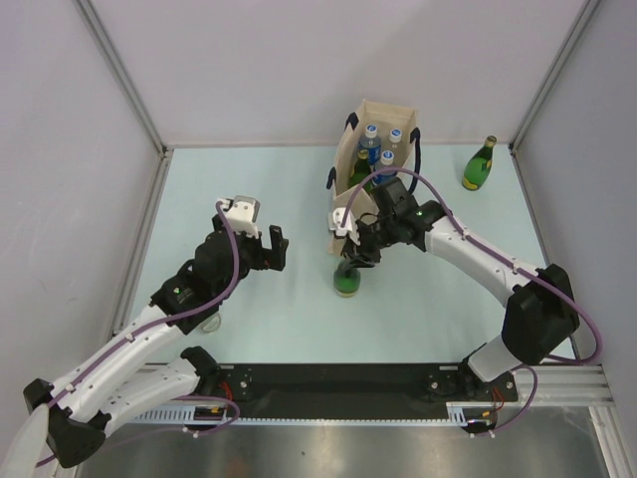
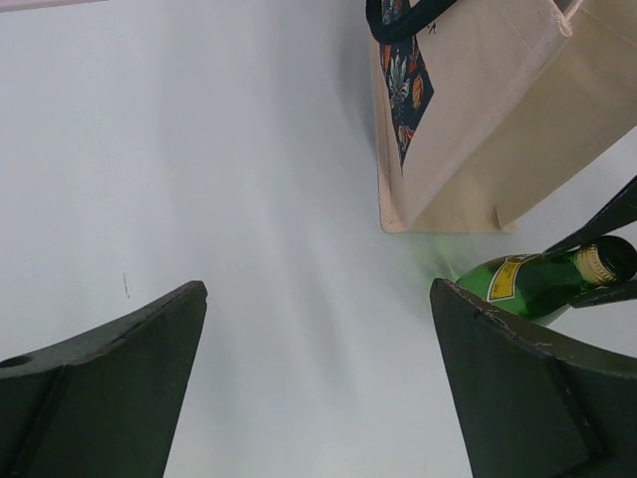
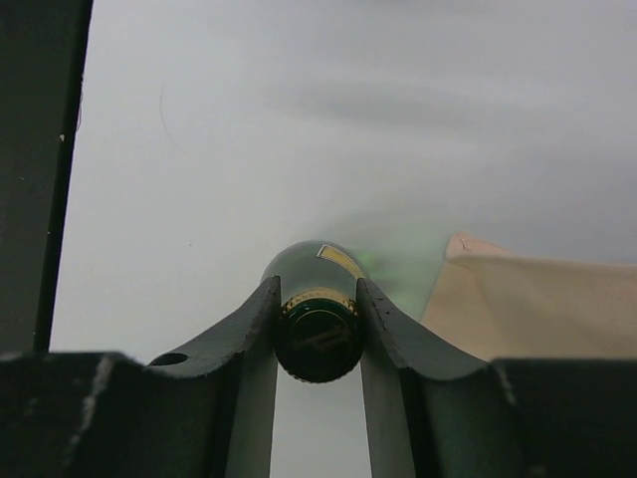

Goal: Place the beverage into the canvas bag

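My right gripper should next lift the bottle, move outward over the bag's open top (image 1: pixel 361 167) and go down to release it, since that opening is outward of the gripper.
A green glass bottle (image 1: pixel 348 280) with a gold-banded cap stands upright on the table just in front of the beige canvas bag (image 1: pixel 360 157). My right gripper (image 1: pixel 360 255) is shut on the bottle's neck (image 3: pixel 318 329), one finger on each side of the cap. The bag stands upright with navy handles and holds several blue-capped bottles and a green one. In the left wrist view the bag (image 2: pixel 478 129) is at upper right and the bottle (image 2: pixel 542 282) leans beside my right finger. My left gripper (image 1: pixel 261 239) is open and empty, to the left of the bottle.
A second green bottle (image 1: pixel 479 164) stands at the table's back right corner. Grey walls with metal posts close in the left, back and right sides. A black rail runs along the near edge.
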Controlling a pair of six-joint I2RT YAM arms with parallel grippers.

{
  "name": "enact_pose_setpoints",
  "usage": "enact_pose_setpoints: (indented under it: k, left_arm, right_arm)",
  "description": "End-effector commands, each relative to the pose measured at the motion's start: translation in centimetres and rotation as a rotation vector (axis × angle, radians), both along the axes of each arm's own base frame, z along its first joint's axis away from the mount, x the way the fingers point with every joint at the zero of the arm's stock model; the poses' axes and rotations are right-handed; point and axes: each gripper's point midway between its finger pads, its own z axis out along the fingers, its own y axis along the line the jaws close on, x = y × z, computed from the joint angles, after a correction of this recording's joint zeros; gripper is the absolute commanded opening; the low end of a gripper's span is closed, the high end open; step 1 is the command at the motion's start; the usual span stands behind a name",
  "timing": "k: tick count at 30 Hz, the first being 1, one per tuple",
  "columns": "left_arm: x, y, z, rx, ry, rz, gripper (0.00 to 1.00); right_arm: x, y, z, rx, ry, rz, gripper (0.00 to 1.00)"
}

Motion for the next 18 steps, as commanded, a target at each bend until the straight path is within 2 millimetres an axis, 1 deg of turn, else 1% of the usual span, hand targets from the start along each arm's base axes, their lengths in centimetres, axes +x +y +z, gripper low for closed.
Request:
enact_pose_setpoints:
  k: [1,2,4,5,8,9,11,12,14,15,17,18]
  left_arm:
    - [0.2,0.3,0.6,-0.033,-0.011,0.023,1.00]
    - [0.2,0.3,0.7,-0.035,-0.012,0.023,1.00]
    - [0.2,0.2,1.0,-0.039,-0.018,0.021,1.00]
    - [0.2,0.2,1.2,-0.042,-0.021,0.019,1.00]
    - [0.3,0.2,1.2,-0.036,-0.019,0.017,1.00]
    - [0.3,0.2,1.2,-0.034,-0.019,0.018,1.00]
    - [0.3,0.3,1.3,-0.034,-0.021,0.019,1.00]
    - [0.3,0.3,1.3,-0.034,-0.019,0.018,1.00]
    - [0.3,0.3,1.2,-0.036,-0.017,0.020,1.00]
    - [0.2,0.3,1.3,-0.038,-0.019,0.019,1.00]
    - [0.2,0.4,1.2,-0.038,-0.016,0.021,1.00]
    - [0.2,0.3,1.2,-0.038,-0.016,0.019,1.00]
  right_arm:
    - [-0.1,0.8,4.3,0.070,-0.064,0.029,0.02]
    - [0.2,1.1,5.9,0.093,-0.083,0.025,0.00]
    - [0.1,1.4,8.2,0.130,-0.068,0.001,0.00]
    - [0.3,1.7,10.3,0.162,-0.092,-0.007,0.00]
    - [0.2,1.9,14.0,0.222,-0.076,-0.046,0.00]
    - [0.3,2.2,16.5,0.259,-0.106,-0.053,0.00]
    - [0.2,2.1,18.6,0.287,-0.098,-0.082,0.00]
    - [0.4,2.1,20.8,0.318,-0.128,-0.097,0.00]
    - [0.7,2.3,23.2,0.364,-0.131,-0.131,0.00]
    - [0.9,2.2,25.4,0.402,-0.161,-0.155,0.00]
    - [2.2,2.3,27.8,0.457,-0.188,-0.202,0.00]
    - [2.3,2.1,30.8,0.512,-0.218,-0.231,0.00]
